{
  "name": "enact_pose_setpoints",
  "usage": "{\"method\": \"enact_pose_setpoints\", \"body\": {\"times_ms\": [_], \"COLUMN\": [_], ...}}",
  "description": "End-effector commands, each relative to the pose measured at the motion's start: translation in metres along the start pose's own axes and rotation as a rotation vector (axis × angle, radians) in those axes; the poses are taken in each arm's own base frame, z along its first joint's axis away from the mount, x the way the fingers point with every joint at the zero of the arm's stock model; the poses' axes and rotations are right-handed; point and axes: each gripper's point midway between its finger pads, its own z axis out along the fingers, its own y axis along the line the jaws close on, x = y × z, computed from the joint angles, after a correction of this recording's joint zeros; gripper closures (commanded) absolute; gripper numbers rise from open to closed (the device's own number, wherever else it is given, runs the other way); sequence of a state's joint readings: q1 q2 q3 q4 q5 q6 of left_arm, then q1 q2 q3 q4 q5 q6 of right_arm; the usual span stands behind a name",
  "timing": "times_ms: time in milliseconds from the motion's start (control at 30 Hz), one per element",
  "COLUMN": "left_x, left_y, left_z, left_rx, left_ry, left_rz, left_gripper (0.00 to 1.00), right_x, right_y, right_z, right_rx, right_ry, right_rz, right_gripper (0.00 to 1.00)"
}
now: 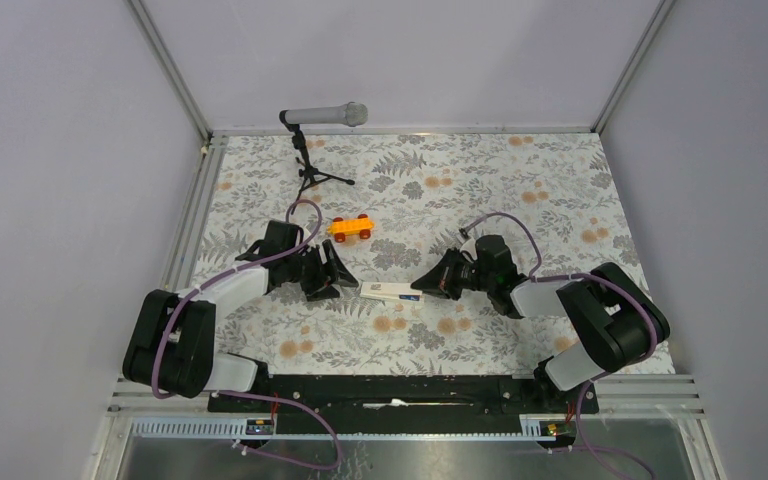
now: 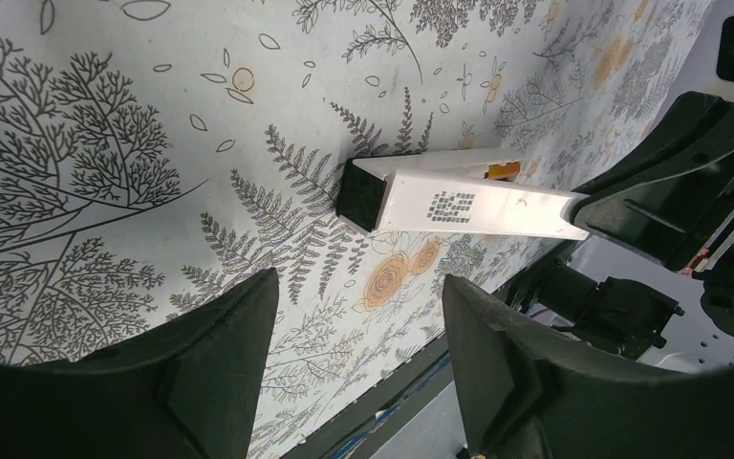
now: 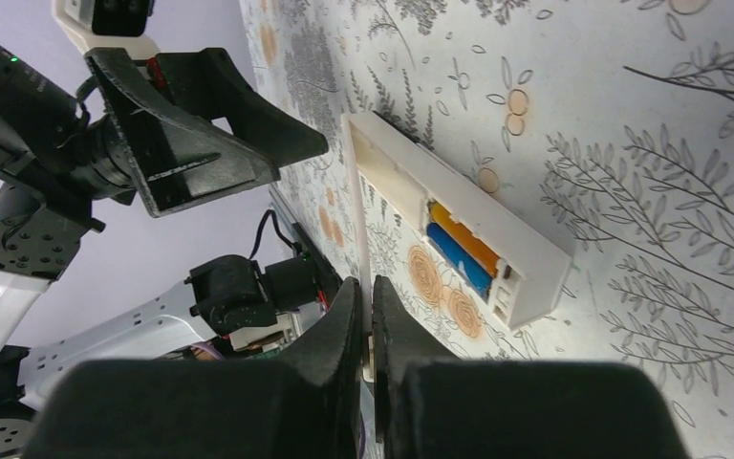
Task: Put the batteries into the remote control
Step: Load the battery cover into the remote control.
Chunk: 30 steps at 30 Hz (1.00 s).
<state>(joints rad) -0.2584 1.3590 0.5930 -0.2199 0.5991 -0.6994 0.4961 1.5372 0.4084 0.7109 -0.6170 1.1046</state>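
Both batteries lie side by side, so the robot's right gripper will next lower the back cover (image 3: 357, 206) to the right in the wrist view onto the remote control's open compartment (image 3: 463, 251) and let go of it.
The white remote control (image 1: 382, 289) lies on the floral mat between my two grippers. In the right wrist view its compartment (image 3: 459, 225) is open upward, with the orange battery (image 3: 466, 239) and the blue battery (image 3: 457, 260) lying side by side inside. My right gripper (image 3: 367, 287) is shut on the thin white back cover (image 3: 357, 206), held on edge along the remote's side. The cover's labelled face (image 2: 468, 206) shows in the left wrist view. My left gripper (image 2: 358, 316) is open and empty, just short of the remote's black end (image 2: 361, 196).
An orange toy car (image 1: 350, 229) with red wheels stands just behind the remote. A grey microphone (image 1: 325, 116) on a black tripod (image 1: 312, 175) stands at the back. Grey walls enclose the mat, with a metal rail on its left and the black base bar (image 1: 390, 390) in front.
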Motion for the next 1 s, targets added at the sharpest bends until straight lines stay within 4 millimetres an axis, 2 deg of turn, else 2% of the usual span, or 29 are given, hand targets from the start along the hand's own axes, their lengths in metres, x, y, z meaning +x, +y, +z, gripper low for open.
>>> {"method": "enact_pose_setpoints", "body": {"times_ms": [0, 267, 500, 667, 967], "left_x": [-0.001, -0.005, -0.011, -0.012, -0.018], "left_y": [-0.006, -0.009, -0.018, -0.024, -0.009], "left_z": [0.000, 0.003, 0.006, 0.016, 0.034], "left_rx": [0.029, 0.027, 0.028, 0.001, -0.147], "left_ry": [0.004, 0.004, 0.000, 0.008, 0.003], "left_rz": [0.038, 0.042, 0.055, 0.071, 0.100], "left_gripper": [0.34, 0.35, 0.35, 0.35, 0.41], "right_x": [-0.004, 0.001, 0.000, -0.004, -0.004], "right_y": [-0.013, -0.034, -0.041, -0.045, -0.058], "right_z": [-0.001, -0.001, 0.001, 0.002, -0.001], "right_rx": [0.060, 0.152, 0.196, 0.227, 0.292], "right_ry": [-0.025, 0.018, 0.045, 0.031, 0.037], "right_rz": [-0.022, -0.024, -0.042, -0.044, -0.054], "right_gripper": [1.00, 1.00, 1.00, 1.00, 1.00]}}
